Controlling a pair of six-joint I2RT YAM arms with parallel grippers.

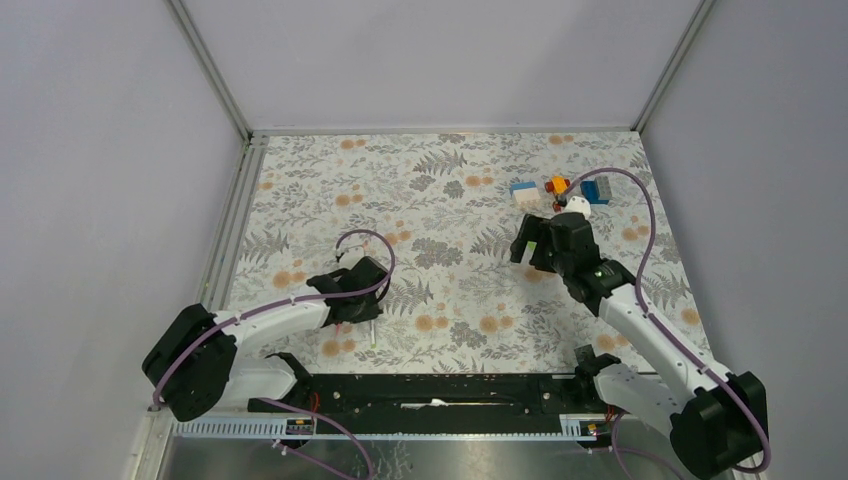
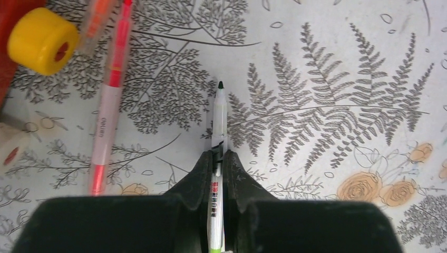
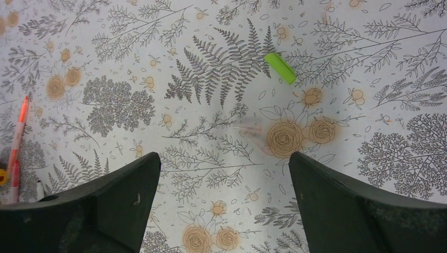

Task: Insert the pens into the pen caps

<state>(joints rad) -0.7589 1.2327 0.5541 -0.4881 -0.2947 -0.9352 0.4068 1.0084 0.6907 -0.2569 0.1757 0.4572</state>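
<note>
The white pen's end is green, and the green cap lies below and outward. My right gripper needs to move outward and down onto the cap's middle (image 1: 532, 246) (image 3: 280, 68) next.
In the left wrist view my left gripper (image 2: 217, 154) is shut on the white pen (image 2: 219, 118). Its dark tip points away from me just above the floral table, and its green end shows at the frame's bottom. A pink pen (image 2: 107, 110) lies to its left, with a second orange-pink one above it. In the top view the left gripper (image 1: 355, 300) is left of centre, with the white pen (image 1: 372, 333) showing thinly below it. My right gripper (image 3: 222, 158) is open and empty over the cloth. The bright green cap (image 3: 280, 67) lies ahead of it, slightly right. A faint translucent cap-like shape (image 3: 248, 127) lies nearer.
A yellow toy wheel (image 2: 42, 41) on a red block sits beside the pink pens. Blue, orange and white toy blocks (image 1: 557, 187) stand at the back right, just beyond the right gripper (image 1: 530, 250). Pink pens (image 3: 17, 134) show at the right wrist view's left edge. Walls enclose the table.
</note>
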